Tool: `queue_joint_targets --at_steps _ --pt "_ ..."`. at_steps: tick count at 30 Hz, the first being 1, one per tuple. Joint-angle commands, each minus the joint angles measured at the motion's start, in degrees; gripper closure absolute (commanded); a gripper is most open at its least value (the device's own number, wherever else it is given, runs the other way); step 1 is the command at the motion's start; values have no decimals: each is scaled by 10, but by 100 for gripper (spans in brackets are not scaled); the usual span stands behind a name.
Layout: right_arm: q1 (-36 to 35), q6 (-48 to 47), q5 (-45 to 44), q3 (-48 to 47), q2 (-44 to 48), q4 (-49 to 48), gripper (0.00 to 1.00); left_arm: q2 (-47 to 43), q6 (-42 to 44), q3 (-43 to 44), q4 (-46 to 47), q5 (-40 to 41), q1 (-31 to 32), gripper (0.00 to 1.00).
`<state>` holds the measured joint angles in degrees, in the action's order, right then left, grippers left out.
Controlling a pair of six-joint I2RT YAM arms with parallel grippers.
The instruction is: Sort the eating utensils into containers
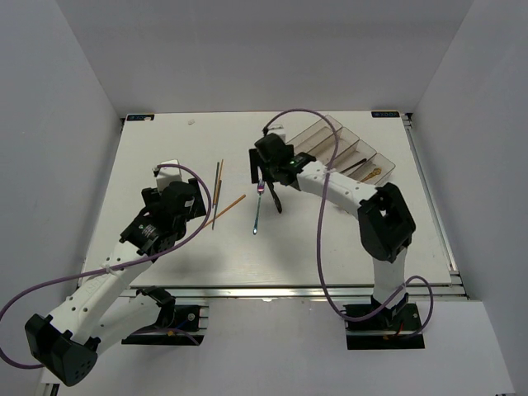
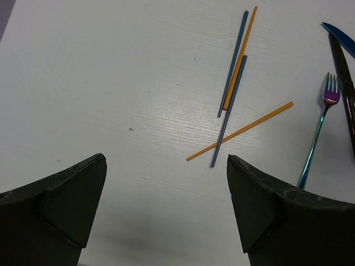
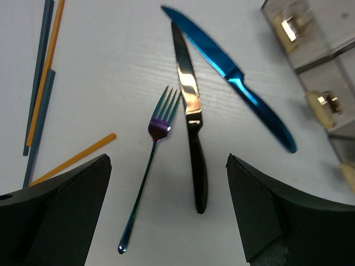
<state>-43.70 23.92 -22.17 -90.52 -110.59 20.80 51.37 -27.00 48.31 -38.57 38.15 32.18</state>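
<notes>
The right gripper lowers back onto the iridescent fork's neck (image 1: 259, 200) (image 3: 152, 153) next, clear of the black knife, as bare table shows on both sides there.
Several thin chopsticks, orange (image 2: 239, 131) and blue-grey (image 2: 228, 111), lie crossed on the white table (image 1: 165, 157); they also show in the top view (image 1: 219, 186). An iridescent fork (image 3: 150, 177) lies left of a black knife (image 3: 191, 116), and a blue knife (image 3: 233, 77) lies slanted to the right of that. My right gripper (image 3: 166, 188) is open and empty above the fork and black knife handles. My left gripper (image 2: 166, 183) is open and empty over bare table, below and left of the chopsticks. The clear containers (image 1: 346, 153) stand at the back right; one holds a gold spoon (image 1: 371, 173).
The fork (image 1: 259, 206) and black knife (image 1: 275, 200) lie mid-table just in front of the right gripper (image 1: 275, 169). The left gripper (image 1: 188, 205) is left of the chopsticks. Grey walls close in the table on three sides.
</notes>
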Motion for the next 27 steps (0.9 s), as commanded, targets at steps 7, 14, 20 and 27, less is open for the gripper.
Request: queue_joint_targets --at_steps 7,14,20,27 --pt "-56 104 -74 -62 -80 43 10 -10 -1 -3 3 1 -3 2" --pt "-70 133 -91 -62 -111 64 13 -13 1 -4 5 -5 -3 2" --pt "-70 125 -74 -48 -120 32 29 -15 3 -5 8 -11 -3 2" --pt "-70 125 -83 -93 -160 50 34 -15 3 -5 8 -12 -3 2"
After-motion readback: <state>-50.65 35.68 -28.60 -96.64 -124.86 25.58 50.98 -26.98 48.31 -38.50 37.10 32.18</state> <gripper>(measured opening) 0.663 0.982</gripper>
